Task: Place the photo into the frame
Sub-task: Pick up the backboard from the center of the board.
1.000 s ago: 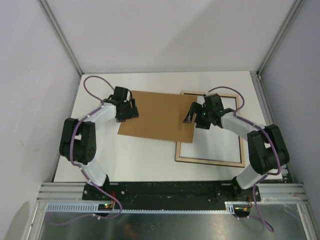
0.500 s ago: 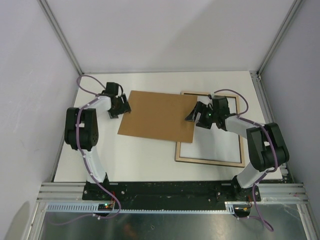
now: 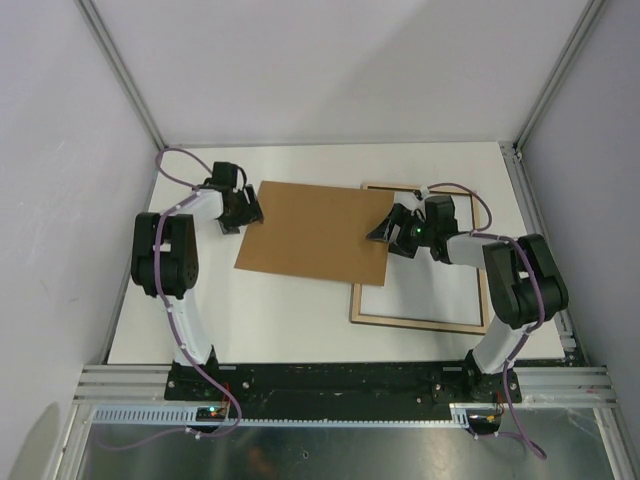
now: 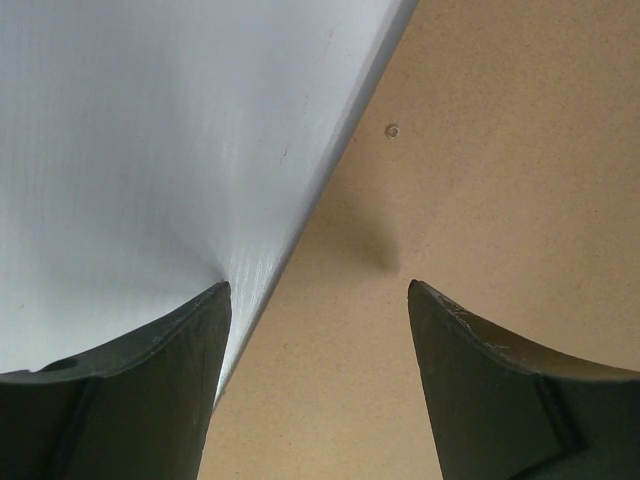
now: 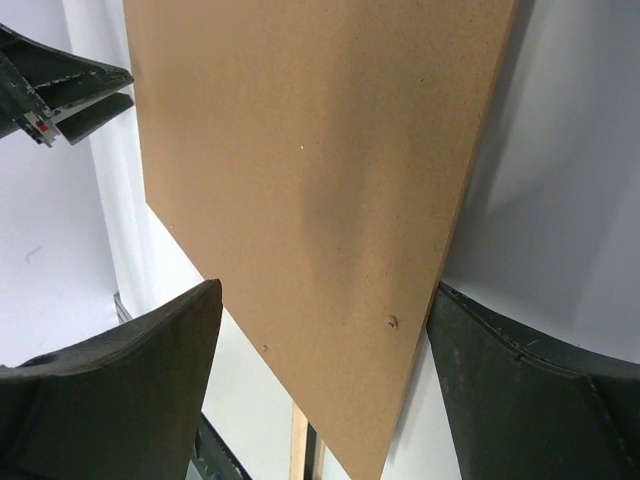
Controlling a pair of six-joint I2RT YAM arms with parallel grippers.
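Note:
My right gripper tilts, slides to the left in the top view and closes around the backing board's edge over the frame next, as it sits above the frame's white inside.
The frame lies back-up at the right of the table, its light wood rim around a white inside; a strip of the rim shows in the right wrist view. The photo's printed side is not in view. The plain brown backing board lies flat, its right end over the frame's left side. My left gripper is open and straddles the board's left edge, holding nothing. My right gripper is open at the board's right edge, with the board between its fingers but not clamped.
The white table is walled by white panels at the back and both sides. The left gripper shows at the top left of the right wrist view. A black rail with both arm bases runs along the near edge.
My left gripper moved from over the board's left part out to its left edge. My right gripper stayed at the right edge. The board has not moved.

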